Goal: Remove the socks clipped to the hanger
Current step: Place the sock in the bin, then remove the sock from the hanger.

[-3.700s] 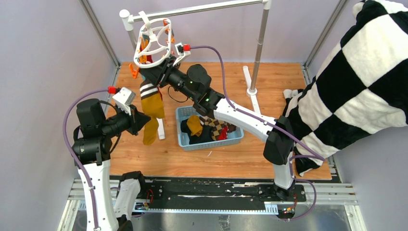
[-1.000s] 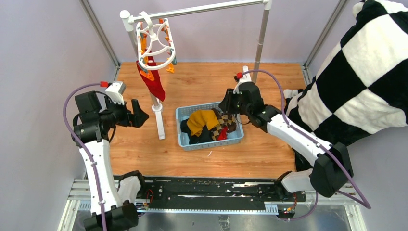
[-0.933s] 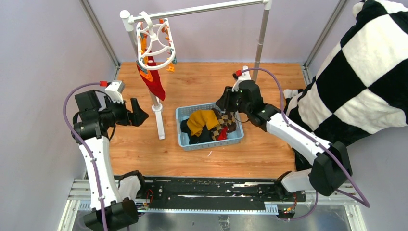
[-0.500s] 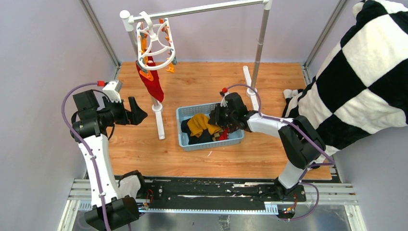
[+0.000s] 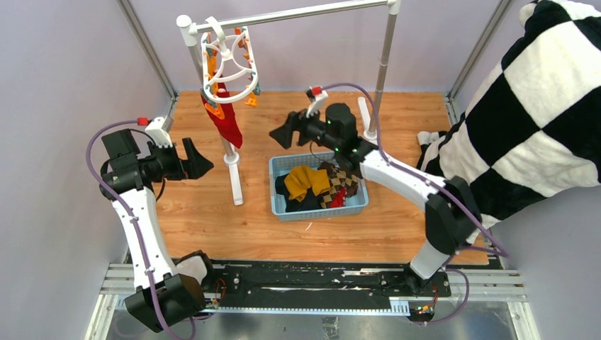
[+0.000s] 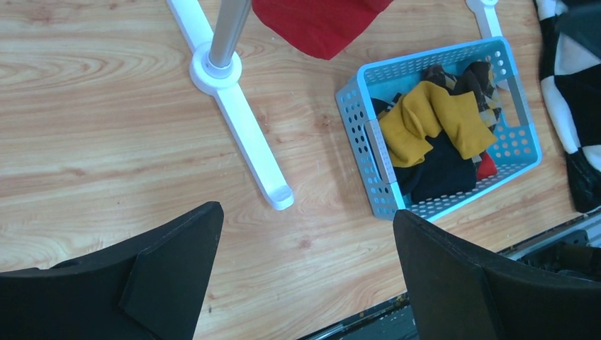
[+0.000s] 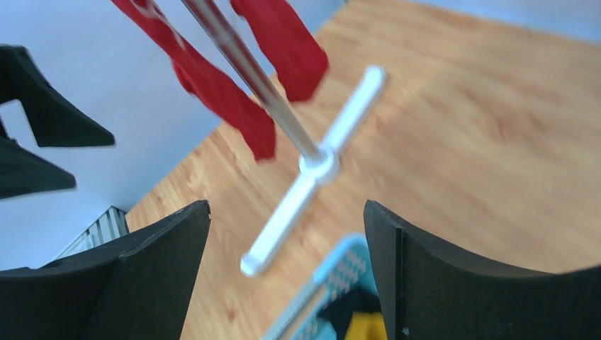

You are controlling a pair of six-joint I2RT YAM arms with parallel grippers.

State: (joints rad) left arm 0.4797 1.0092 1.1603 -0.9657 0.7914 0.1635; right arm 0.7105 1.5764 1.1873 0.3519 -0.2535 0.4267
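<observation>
I should first move my right gripper to the left in the top view, to get onto the lower part of the nearer red sock [image 5: 229, 129], which hangs free below the pegs.
The white round hanger [image 5: 228, 67] hangs from the grey rail at the back left, with orange and teal pegs. Red socks [image 5: 225, 124] are clipped under it. They also show in the left wrist view, red socks [image 6: 319, 25], and in the right wrist view, red socks [image 7: 220, 92], on both sides of the stand's pole. My right gripper [image 5: 280, 133] [image 7: 287, 219] is open and empty, right of the red socks. My left gripper [image 5: 198, 161] [image 6: 305, 227] is open and empty, left of the pole. A mustard sock [image 5: 306, 180], an argyle one [image 5: 347, 183] and a dark one [image 6: 439, 177] lie in the basket.
The blue basket [image 5: 319, 212] [image 6: 368, 142] stands mid-table. The stand's white foot [image 5: 234, 180] [image 6: 241, 134] lies between my left gripper and the basket. Its second pole [image 5: 383, 64] rises at the back. A black-and-white checkered blanket [image 5: 524, 106] fills the right side.
My right gripper has left the basket, opened and swung up and left toward the hanger. The basket has slid slightly right. The left arm has barely moved.
</observation>
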